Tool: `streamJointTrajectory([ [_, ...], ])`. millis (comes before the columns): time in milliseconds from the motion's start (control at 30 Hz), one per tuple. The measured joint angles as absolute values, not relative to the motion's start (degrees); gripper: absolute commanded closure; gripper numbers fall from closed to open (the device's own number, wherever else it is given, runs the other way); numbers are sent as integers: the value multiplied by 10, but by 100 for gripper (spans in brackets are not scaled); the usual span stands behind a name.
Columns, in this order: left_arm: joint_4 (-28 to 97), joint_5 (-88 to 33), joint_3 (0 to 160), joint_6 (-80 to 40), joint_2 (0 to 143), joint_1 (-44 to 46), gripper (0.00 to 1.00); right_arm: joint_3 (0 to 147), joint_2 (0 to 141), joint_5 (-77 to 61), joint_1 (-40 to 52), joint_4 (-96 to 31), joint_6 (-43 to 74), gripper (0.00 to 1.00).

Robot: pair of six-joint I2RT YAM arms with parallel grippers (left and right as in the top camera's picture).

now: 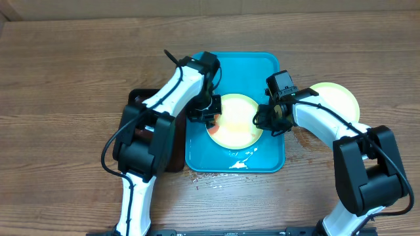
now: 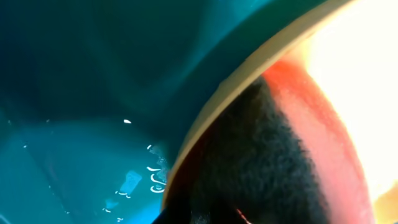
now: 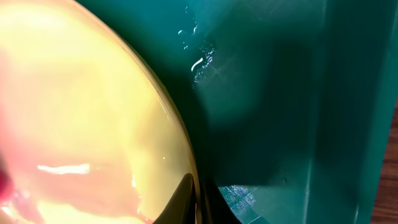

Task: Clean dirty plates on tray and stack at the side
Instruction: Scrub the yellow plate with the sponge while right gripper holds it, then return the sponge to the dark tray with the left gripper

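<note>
I need to lift the sponge off the plate with my left gripper, then carry it over the turquoise tray's edge and drop it onto the nearby black tray, clear of the plate.
A yellow-green plate [image 1: 236,121] lies on the turquoise tray [image 1: 249,69]. A green and red-orange sponge lies on its left side. My left gripper [image 1: 209,117] is over that side, shut on the sponge [image 2: 261,168]. The sponge presses on the plate [image 2: 323,124] just inside its rim [image 2: 249,68]. My right gripper [image 1: 265,121] is shut on the plate's right rim. In the right wrist view its two dark fingers [image 3: 185,199] pinch the rim of the plate [image 3: 81,112] above the tray floor [image 3: 273,93]. A second pale plate [image 1: 336,98] rests on the table right of the tray.
A black tray [image 1: 134,98] lies left of the turquoise tray, mostly under my left arm. Water drops and white foam [image 1: 239,160] sit on the turquoise tray's front part. More spots [image 1: 210,178] wet the wooden table [image 1: 65,78] before it.
</note>
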State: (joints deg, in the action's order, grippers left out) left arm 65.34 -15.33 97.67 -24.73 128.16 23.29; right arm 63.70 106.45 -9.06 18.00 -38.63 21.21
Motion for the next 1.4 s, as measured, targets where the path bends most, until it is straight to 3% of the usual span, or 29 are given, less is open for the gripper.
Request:
streamJointTrajectory([
  [333, 677, -207, 971, -175, 1191, 208, 96, 637, 1065, -91, 180, -387, 212, 96],
  [567, 725, -89, 971, -184, 1068, 149, 93, 637, 1065, -87, 180, -386, 212, 93],
  [767, 655, -14, 851, -211, 1073, 98, 89, 637, 1065, -86, 181, -386, 214, 96],
  [800, 637, -9, 821, -213, 1075, 90, 85, 637, 1065, -86, 182, -386, 214, 96],
  [867, 620, -1, 780, -220, 1084, 77, 65, 637, 1065, -86, 181, -386, 214, 96],
  [1033, 638, 7, 768, -220, 1091, 64, 27, 650, 1065, -84, 181, -414, 214, 96],
  [1100, 660, 4, 786, -222, 1090, 62, 0, 669, 1065, -76, 184, -463, 214, 96],
  [1400, 714, -56, 941, -218, 1021, -3, 0, 846, 1060, 37, 265, -610, 177, 96],
])
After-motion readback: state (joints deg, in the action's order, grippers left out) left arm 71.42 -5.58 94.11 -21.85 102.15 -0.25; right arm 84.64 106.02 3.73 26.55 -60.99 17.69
